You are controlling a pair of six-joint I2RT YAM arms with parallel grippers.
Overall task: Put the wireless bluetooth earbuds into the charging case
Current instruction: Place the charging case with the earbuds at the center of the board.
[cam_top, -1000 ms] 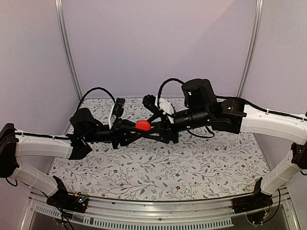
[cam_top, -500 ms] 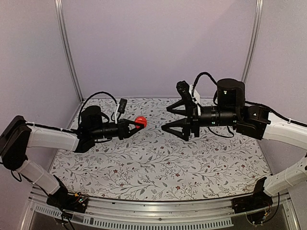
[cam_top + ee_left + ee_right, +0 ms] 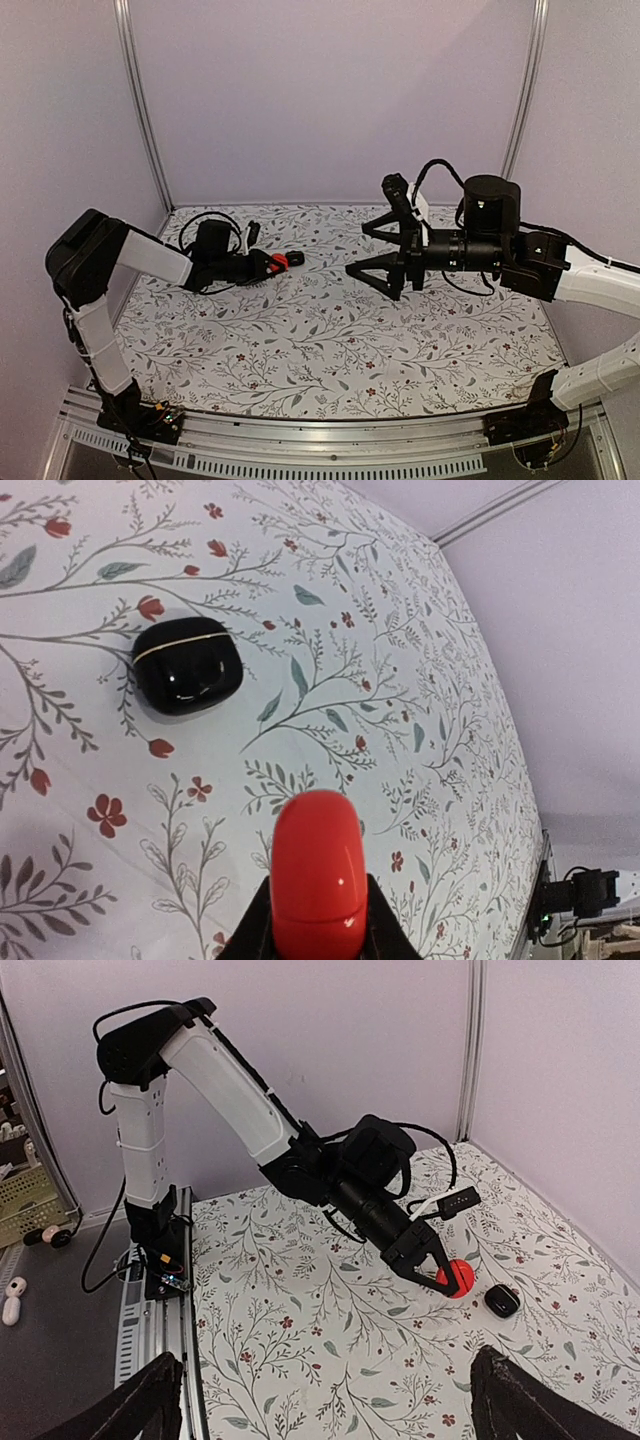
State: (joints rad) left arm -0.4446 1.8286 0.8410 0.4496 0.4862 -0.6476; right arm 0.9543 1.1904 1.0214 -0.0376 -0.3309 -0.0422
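I need to lower my left gripper next onto the clear patch of mat (image 3: 122, 780) beside the black case to let go of the red case, because it is still hanging above that spot.
My left gripper (image 3: 272, 264) is shut on a glossy red, pebble-shaped charging case (image 3: 320, 875), whose lid is closed. It holds the case low over the floral mat at the back left. Just beyond it on the mat lies a black closed case (image 3: 187, 665), also seen as the black case (image 3: 296, 258) from above. My right gripper (image 3: 357, 250) hovers mid-table, open wide with nothing between its fingers, pointing left at the red case (image 3: 455, 1277). The earbuds are out of view.
The floral mat (image 3: 330, 340) covers the table, with lilac walls behind and at both sides. An aluminium rail (image 3: 320, 435) with the arm bases runs along the near edge. A cable and a small white part hang off the left wrist (image 3: 450, 1203).
The right gripper has let go of the red case, opened wide and pulled back to the right. The left arm has drawn back left and come down with the case, next to the black case.
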